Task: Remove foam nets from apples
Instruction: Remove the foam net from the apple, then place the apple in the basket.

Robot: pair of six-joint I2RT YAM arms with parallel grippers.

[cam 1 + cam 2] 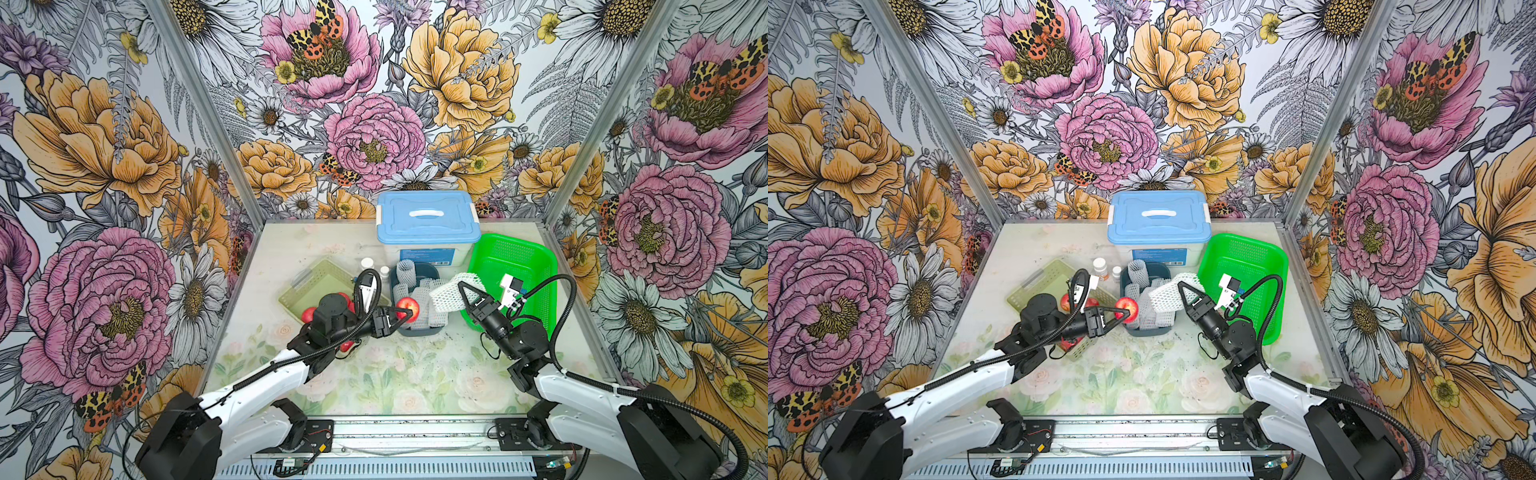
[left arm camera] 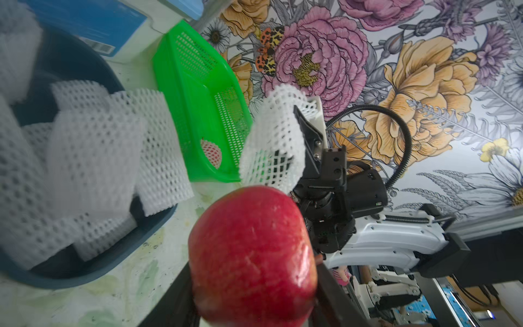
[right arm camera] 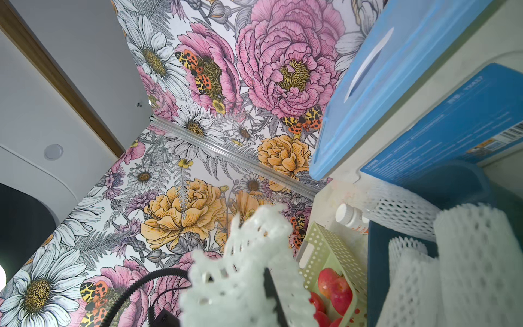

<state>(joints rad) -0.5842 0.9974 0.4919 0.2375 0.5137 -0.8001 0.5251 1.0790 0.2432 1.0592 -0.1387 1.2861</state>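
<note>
Next, my right gripper swings away from the bright green basket over the dark blue bin [image 1: 415,330] [image 3: 427,248] and releases the net, as loose foam nets already lie there.
A bare red apple [image 1: 411,305] [image 1: 1128,306] [image 2: 252,249] sits between the fingers of my left gripper [image 1: 405,312] [image 2: 254,297], which is shut on it above the near left rim of the dark blue bin [image 1: 415,330]. My right gripper [image 1: 463,287] [image 3: 268,283] is shut on a white foam net [image 1: 451,293] [image 2: 274,141] [image 3: 243,269], held up empty between the bin and the green basket. Several loose foam nets [image 1: 419,291] [image 2: 93,158] fill the bin. More red apples [image 1: 308,314] [image 3: 334,288] lie in the pale green basket [image 1: 320,282], partly hidden by my left arm.
The bright green lattice basket [image 1: 515,266] stands at the right, with one netted apple [image 2: 210,153] inside. A blue-lidded box [image 1: 428,220] sits at the back centre. Two small white pill bottles [image 1: 367,262] stand just left of the bin.
</note>
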